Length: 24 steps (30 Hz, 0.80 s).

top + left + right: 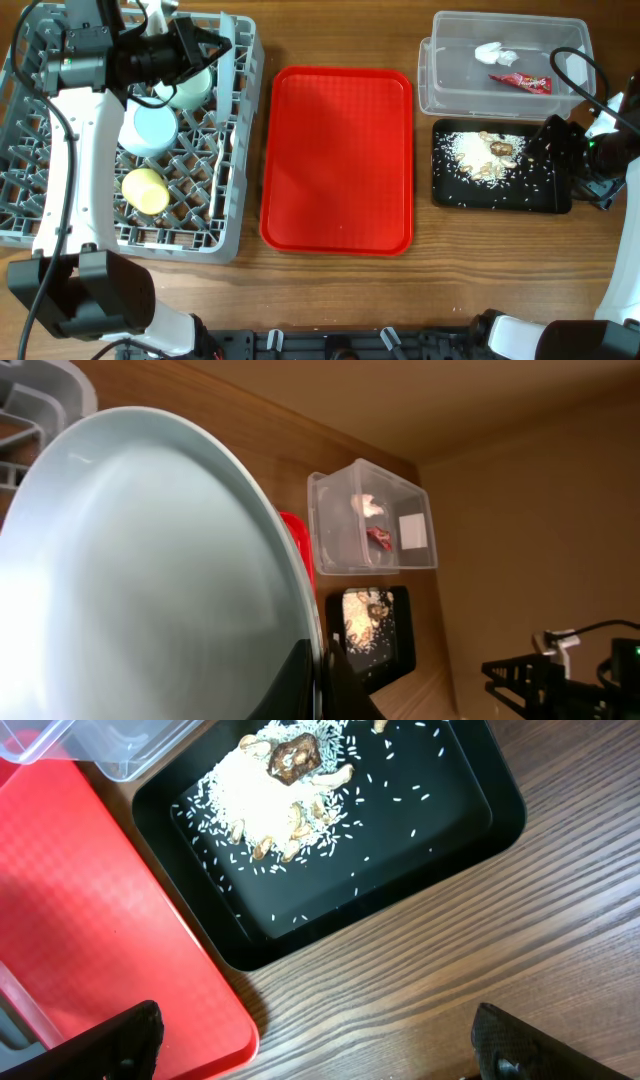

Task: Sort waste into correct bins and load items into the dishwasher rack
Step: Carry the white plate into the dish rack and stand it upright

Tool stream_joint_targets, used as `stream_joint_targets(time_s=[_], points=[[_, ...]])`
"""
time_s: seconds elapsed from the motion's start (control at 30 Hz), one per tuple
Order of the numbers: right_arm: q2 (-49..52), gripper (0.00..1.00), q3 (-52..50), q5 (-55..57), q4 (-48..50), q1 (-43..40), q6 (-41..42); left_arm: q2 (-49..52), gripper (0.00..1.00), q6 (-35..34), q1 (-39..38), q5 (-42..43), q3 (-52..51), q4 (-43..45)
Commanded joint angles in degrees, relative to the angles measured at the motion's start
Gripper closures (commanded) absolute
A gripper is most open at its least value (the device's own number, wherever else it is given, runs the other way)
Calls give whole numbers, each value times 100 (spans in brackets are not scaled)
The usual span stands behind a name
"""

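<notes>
I will next lower the upright white plate in my left gripper toward the rack's edge by the red tray, into empty slots clear of the bowls. Then I will release it.
My left gripper is shut on the rim of the white plate and holds it upright over the grey dishwasher rack. The rack holds a pale green bowl, a pale blue-white bowl and a yellow cup. The clear tub holds the white tissue and the red wrapper. The black tray holds rice and brown scraps. My right gripper is open and empty over the table beside the black tray. No spoons show.
The flat red serving tray lies between the rack and the bins; its corner shows in the right wrist view. The right arm sits at the table's right edge. Cables run over the tub's right side.
</notes>
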Motion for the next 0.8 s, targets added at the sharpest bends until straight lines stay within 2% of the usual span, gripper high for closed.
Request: stream_joint_targets(time_s=[0.0,0.3,0.6,0.63,0.67,0.7,0.73,0.77], points=[[-111,0,92,-94,9,-20,-116,236,96,-50,17,481,-44,-28],[-111,0,92,-94,9,-20,-118,739,96,-2,24,319,-44,-26],[-111,0,92,-105,13,-17,-114,960,95,17,24,-1379,-44,-2],[-111,0,92,-138,13,-17,-116,960,85,17,24,-1467,-44,28],[-111,0,92,-258,22,-17,-127,955,55,17,24,-1504,-44,92],[-111,0,92,-323,35,-13,-179,955,39,15,24,-1521,-44,133],[-111,0,92,-494,76,4,-380,942,26,17,24,-1547,-44,188],[-111,0,92,-680,111,35,-557,914,20,17,24,-1628,-44,221]])
